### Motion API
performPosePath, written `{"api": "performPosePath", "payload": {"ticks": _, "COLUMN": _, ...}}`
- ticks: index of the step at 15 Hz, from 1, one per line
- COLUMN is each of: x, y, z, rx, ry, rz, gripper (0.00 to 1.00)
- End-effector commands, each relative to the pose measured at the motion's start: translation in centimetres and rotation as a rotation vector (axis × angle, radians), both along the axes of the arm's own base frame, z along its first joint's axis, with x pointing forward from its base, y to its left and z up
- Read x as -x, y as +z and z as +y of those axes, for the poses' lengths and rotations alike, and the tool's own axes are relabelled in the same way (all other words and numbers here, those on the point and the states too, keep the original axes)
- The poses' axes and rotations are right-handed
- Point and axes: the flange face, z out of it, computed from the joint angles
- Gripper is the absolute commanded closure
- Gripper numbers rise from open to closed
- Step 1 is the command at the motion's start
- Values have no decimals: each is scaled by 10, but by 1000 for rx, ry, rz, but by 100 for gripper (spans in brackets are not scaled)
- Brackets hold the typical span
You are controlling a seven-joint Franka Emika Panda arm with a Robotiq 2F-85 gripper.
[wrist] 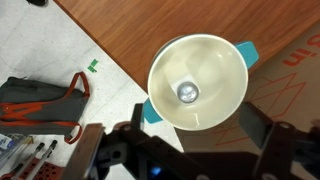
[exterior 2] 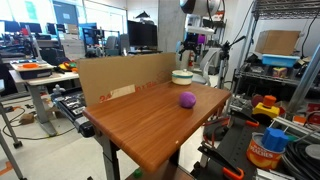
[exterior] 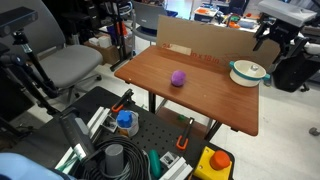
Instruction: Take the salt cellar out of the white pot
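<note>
My gripper lowers into the white pot [wrist: 215, 58] next, fingers astride the salt cellar's shiny round top [wrist: 187, 92], since the pot's sides surround it on every side.
The white pot [wrist: 215, 58] with a teal rim and handles sits at a corner of the wooden table. The salt cellar [wrist: 186, 92] stands inside it; from above only its shiny round top shows. My gripper [wrist: 193, 110] hangs open and empty above the pot, with a finger on each side of it, clear of the rim. In both exterior views the pot [exterior: 248, 72] [exterior 2: 182, 76] shows at the table's far corner with the gripper [exterior: 275, 35] [exterior 2: 197, 50] above it. The salt cellar's top shows in the pot in those views.
A small round purple object [exterior: 178, 78] [exterior 2: 187, 99] lies mid-table. A cardboard wall [exterior: 195, 40] [exterior 2: 125, 80] stands along one table edge. The table edge runs close beside the pot; a red and black bag [wrist: 40, 100] lies on the floor below.
</note>
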Motion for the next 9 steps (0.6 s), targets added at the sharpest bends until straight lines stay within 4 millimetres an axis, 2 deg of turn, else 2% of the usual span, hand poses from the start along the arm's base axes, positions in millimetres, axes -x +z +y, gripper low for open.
{"api": "performPosePath", "payload": {"ticks": 1, "x": -17, "y": -18, "z": -4, "rx": 14, "ry": -27, "rz": 2, "gripper": 7}}
{"api": "performPosePath", "payload": {"ticks": 7, "x": -33, "y": -47, "z": 10, "rx": 15, "ry": -20, "rz": 31, "gripper": 9}}
{"api": "performPosePath", "payload": {"ticks": 8, "x": -35, "y": -51, "z": 14, "rx": 14, "ry": -15, "rz": 34, "gripper": 14}}
{"api": "performPosePath", "payload": {"ticks": 9, "x": -38, "y": -53, "z": 18, "rx": 12, "ry": -11, "rz": 34, "gripper": 34}}
